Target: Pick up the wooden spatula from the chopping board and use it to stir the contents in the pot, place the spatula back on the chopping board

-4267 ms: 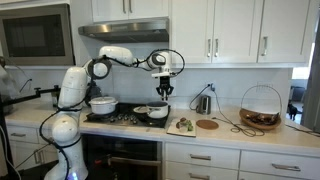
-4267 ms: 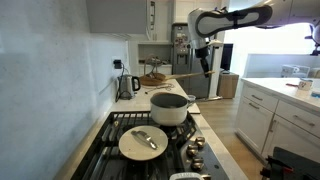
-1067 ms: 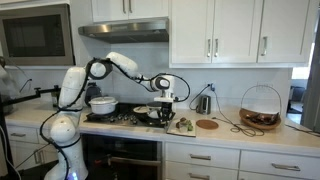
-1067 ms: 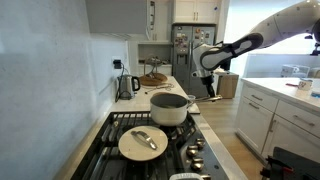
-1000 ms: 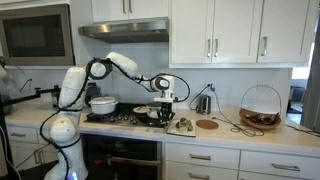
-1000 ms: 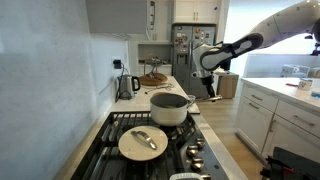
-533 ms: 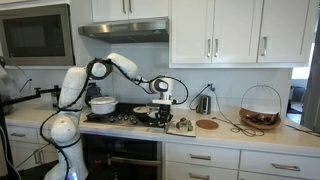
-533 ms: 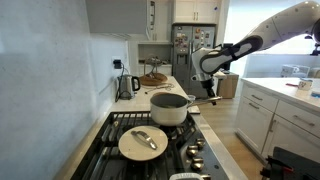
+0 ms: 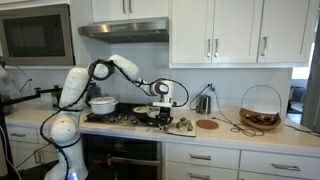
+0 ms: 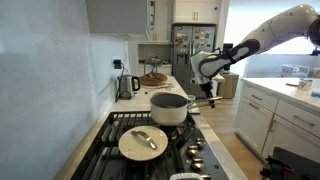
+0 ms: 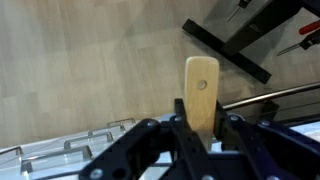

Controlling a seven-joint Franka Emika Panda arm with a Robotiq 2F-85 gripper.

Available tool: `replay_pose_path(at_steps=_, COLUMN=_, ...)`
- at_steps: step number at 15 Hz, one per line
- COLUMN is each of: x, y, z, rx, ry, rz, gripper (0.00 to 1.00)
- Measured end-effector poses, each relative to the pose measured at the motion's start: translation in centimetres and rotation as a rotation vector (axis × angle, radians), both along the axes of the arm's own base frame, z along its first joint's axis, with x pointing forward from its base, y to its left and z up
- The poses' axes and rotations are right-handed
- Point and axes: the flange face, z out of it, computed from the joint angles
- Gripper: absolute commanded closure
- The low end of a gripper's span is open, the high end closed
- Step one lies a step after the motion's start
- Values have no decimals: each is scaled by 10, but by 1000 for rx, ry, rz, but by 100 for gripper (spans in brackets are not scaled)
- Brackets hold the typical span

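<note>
My gripper lowers to the chopping board's edge by the stove (image 9: 172,129) next and releases the wooden spatula, since that edge lies just below my gripper.
My gripper (image 9: 162,103) is shut on the wooden spatula (image 11: 201,88), whose pale handle with a hole stands up between the fingers (image 11: 203,126) in the wrist view. In both exterior views the gripper (image 10: 206,88) hangs beside the wide pale pot (image 9: 150,114) (image 10: 170,108) nearest the chopping board. The spatula's blade is too small to make out in the exterior views. The small pale chopping board (image 9: 183,126) with greenish bits lies on the counter next to the stove, with no spatula on it.
A white pot (image 9: 102,104) (image 10: 143,143) stands on another burner. A round wooden disc (image 9: 207,124), a kettle (image 9: 203,103) (image 10: 127,85) and a wire basket (image 9: 260,108) stand on the counter. Cabinets and a hood hang above.
The gripper with the spatula has come down from high above the stove to beside the pot. In the last second it sank a little further towards the pot.
</note>
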Motion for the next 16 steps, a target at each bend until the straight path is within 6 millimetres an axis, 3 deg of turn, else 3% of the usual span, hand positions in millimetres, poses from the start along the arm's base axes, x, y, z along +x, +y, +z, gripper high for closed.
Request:
replay_pose_path(at_steps=5, x=6, y=-5, z=-11, rx=44, ry=-34, rz=-29, gripper=93)
replay_pose_path(at_steps=16, x=5, y=-31, z=-13, rx=102, ry=-62, rz=-61, gripper=93)
